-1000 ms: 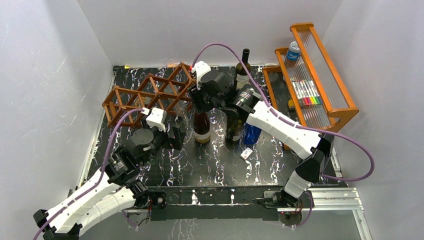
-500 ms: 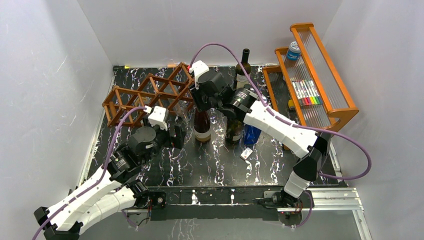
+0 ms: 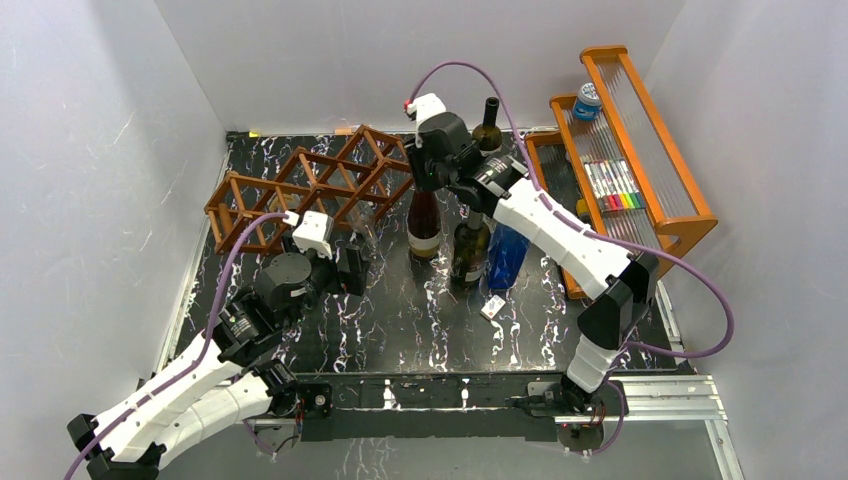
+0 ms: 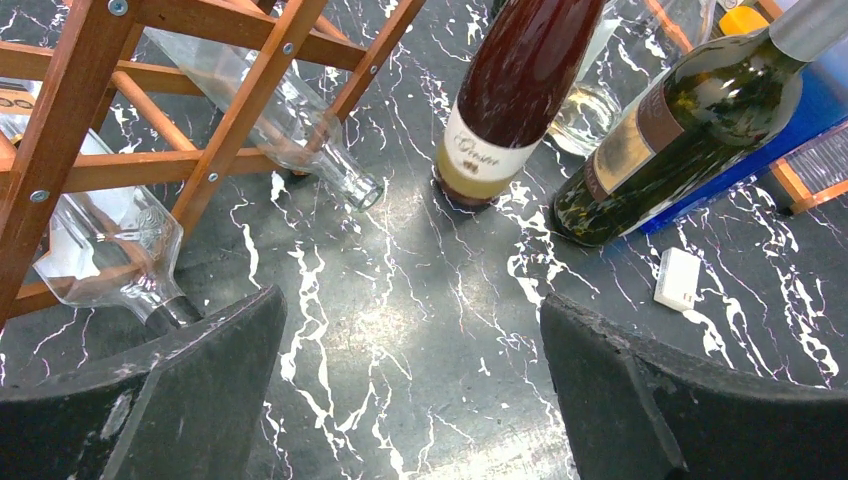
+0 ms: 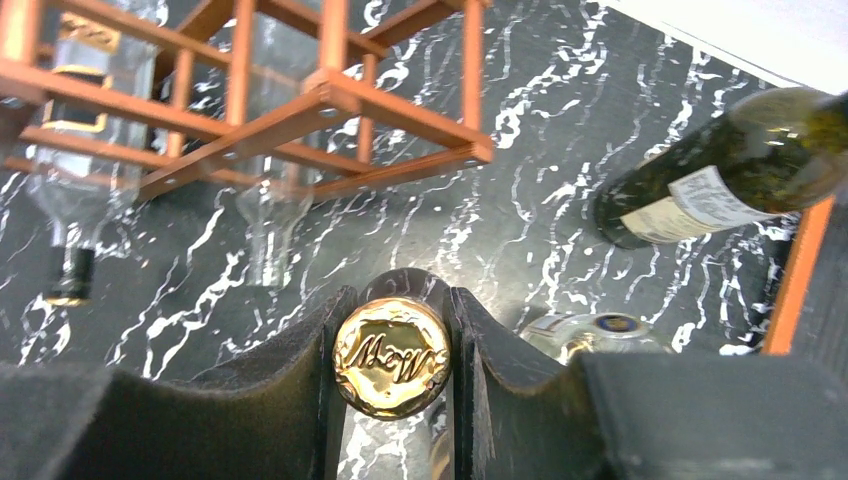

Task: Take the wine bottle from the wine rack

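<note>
I should next move my right gripper to the right in the top view, away from the rack [image 3: 318, 185], to the bare tabletop by the dark green bottle and let go there.
The wine rack [image 3: 318, 185] is a reddish-brown lattice at the back left; it also shows in the left wrist view [image 4: 62, 130] and the right wrist view [image 5: 330, 100]. My right gripper [image 3: 430, 183] is shut on the neck of a dark red wine bottle [image 3: 424, 228] with a cream label, upright just right of the rack and clear of it. Its gold cap [image 5: 392, 357] sits between the fingers [image 5: 300, 385]. I cannot tell if its base [image 4: 470, 185] touches the table. My left gripper [image 3: 352, 270] is open and empty, low in front of the rack [image 4: 415, 385].
Two clear bottles [image 4: 100, 240] [image 4: 290, 120] lie in the rack cells. A dark green bottle [image 3: 469, 250] and a blue bottle [image 3: 505, 255] stand right of the held bottle. Another dark bottle [image 3: 487, 125] stands at the back. An orange shelf [image 3: 640, 150] is at the right. A small white item [image 3: 492, 307] lies on the table.
My right gripper has moved right and back, away from the rack, carrying the dark red bottle with it. The left arm has barely moved.
</note>
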Controlling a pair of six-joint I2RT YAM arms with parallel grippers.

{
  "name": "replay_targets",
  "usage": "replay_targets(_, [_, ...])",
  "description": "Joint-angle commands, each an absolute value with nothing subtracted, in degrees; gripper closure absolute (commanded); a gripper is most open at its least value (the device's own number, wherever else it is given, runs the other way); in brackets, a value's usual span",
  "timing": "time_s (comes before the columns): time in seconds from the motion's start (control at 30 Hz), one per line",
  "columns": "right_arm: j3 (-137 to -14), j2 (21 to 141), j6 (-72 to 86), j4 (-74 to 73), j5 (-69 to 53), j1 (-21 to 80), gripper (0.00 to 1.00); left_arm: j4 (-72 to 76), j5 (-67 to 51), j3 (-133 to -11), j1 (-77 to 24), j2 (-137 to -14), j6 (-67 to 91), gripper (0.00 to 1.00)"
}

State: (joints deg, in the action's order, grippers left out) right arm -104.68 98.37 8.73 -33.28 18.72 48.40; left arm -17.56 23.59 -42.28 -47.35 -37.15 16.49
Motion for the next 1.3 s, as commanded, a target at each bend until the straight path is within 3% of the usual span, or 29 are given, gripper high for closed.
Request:
replay_targets(0.0, [-110.13,96.55,5.5,-23.64,22.77,45.27,1.0,-17.57,24.64,-43.6,-47.15,-37.01,16.42,0.02])
replay_targets(0.6, [-102.76,92.91,6.93,-22.35,24.23,41.01,1.0,-22.14,27.74,-48.23,-47.15,-41.51,17.7,0.02])
replay_targets(0.8, [-102.25,92.41,6.05,-23.14,25.42,40.85,0.73,-22.18,27.03,-48.83,-47.14,-44.47,20.15,0.02])
replay_targets(0.93, [-102.26,91.45,5.8,-22.69,24.55,40.84,0.41,-23.03,27.75,-49.65,-47.06,-46.03,21.11,0.02])
replay_targets(1.07, [-104.56,91.08,5.42,-24.99,23.96,40.82,0.16,-23.92,27.33,-51.22,-46.73,-47.74,19.83,0.02])
replay_targets(1.17, [-104.53,89.45,5.96,-25.69,22.03,40.79,0.05,-25.57,27.81,-51.84,-46.05,-48.59,20.18,0.02])
replay_targets(1.27, [-106.52,88.7,5.7,-28.32,20.14,40.9,0.02,-25.15,26.0,-50.79,-44.16,-48.6,20.26,0.02])
